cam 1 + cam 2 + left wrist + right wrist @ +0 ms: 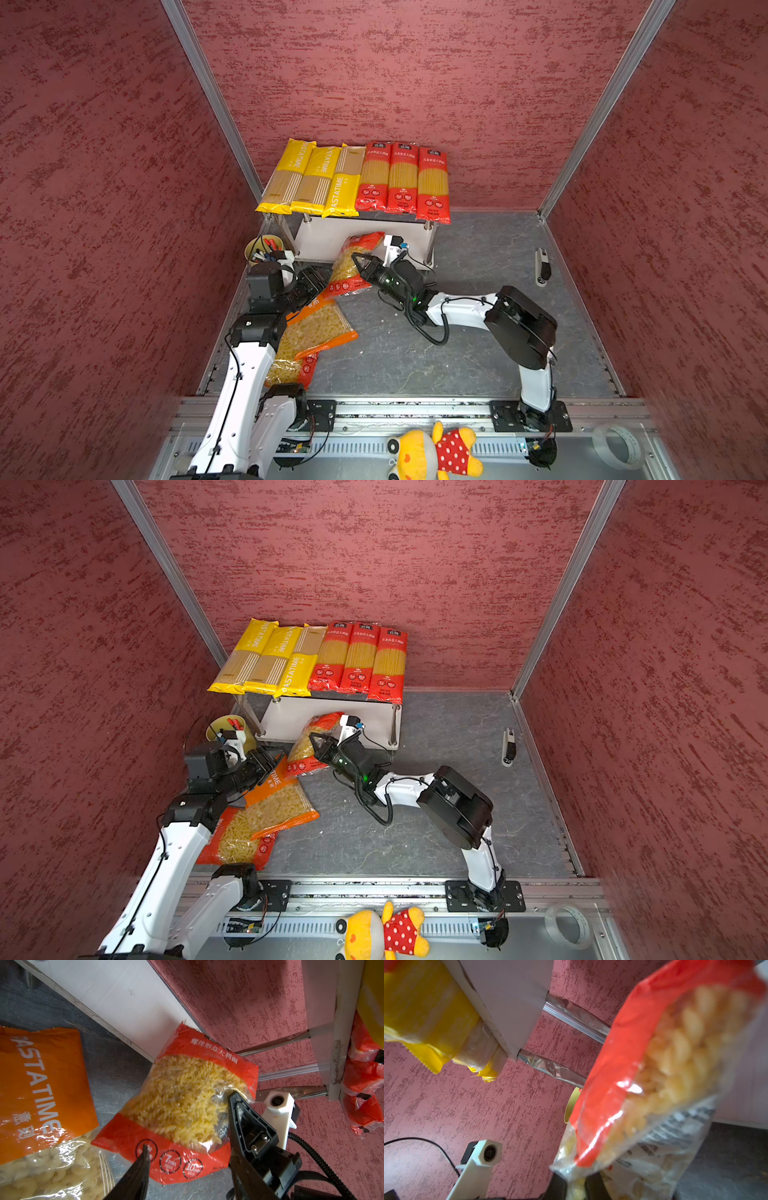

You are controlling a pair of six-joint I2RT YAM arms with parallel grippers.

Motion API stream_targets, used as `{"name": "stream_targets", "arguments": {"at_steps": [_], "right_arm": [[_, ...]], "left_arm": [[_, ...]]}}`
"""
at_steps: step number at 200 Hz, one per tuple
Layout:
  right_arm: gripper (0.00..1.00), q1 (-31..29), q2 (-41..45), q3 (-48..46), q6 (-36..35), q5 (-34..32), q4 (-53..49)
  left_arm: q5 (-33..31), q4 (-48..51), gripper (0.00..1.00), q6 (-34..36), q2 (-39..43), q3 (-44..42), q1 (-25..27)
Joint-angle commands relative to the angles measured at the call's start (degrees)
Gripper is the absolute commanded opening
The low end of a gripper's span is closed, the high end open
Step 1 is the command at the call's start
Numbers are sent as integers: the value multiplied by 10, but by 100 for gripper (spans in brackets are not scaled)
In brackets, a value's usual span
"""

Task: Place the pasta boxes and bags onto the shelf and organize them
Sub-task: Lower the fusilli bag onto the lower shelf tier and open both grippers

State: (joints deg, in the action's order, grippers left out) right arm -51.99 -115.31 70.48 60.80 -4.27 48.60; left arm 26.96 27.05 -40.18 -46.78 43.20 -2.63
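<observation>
The red fusilli bag in my right gripper should be pushed outward and down onto the bare lower board (342, 230) next. I should release the bag's edge there.
Three yellow spaghetti packs (316, 178) and three red spaghetti packs (403, 178) lie side by side on the top board of the white shelf (328, 241). My right gripper (354, 257) (576, 1186) is shut on the side edge of a red fusilli bag (351, 266) (182, 1093), which leans at the front of the shelf's lower board. My left gripper (326, 277) (189, 1153) is open, with its fingertips (145, 1148) short of that bag and nothing between them. An orange macaroni bag (316, 328) lies on the floor, overlapping another red pasta bag (291, 370).
A yellow pen cup (259, 247) stands left of the shelf, close to my left arm. A small black-and-white device (542, 266) lies by the right wall. A plush toy (432, 455) and a tape roll (617, 446) sit on the front rail.
</observation>
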Motion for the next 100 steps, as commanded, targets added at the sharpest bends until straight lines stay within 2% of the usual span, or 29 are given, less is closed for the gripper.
{"name": "stream_targets", "arguments": {"at_steps": [1,32,69,100], "right_arm": [[0,14,-21,62,-2,1,106],[0,34,-53,83,16,21,103],[0,55,-54,10,81,0,98],[0,64,-35,-13,131,-8,-8]], "left_arm": [[-2,-1,62,12,6,3,-7],[-2,-4,63,12,3,-8,-13],[7,-30,63,-2,-7,-31,-15],[19,-66,63,-20,-22,-51,-14]]}}
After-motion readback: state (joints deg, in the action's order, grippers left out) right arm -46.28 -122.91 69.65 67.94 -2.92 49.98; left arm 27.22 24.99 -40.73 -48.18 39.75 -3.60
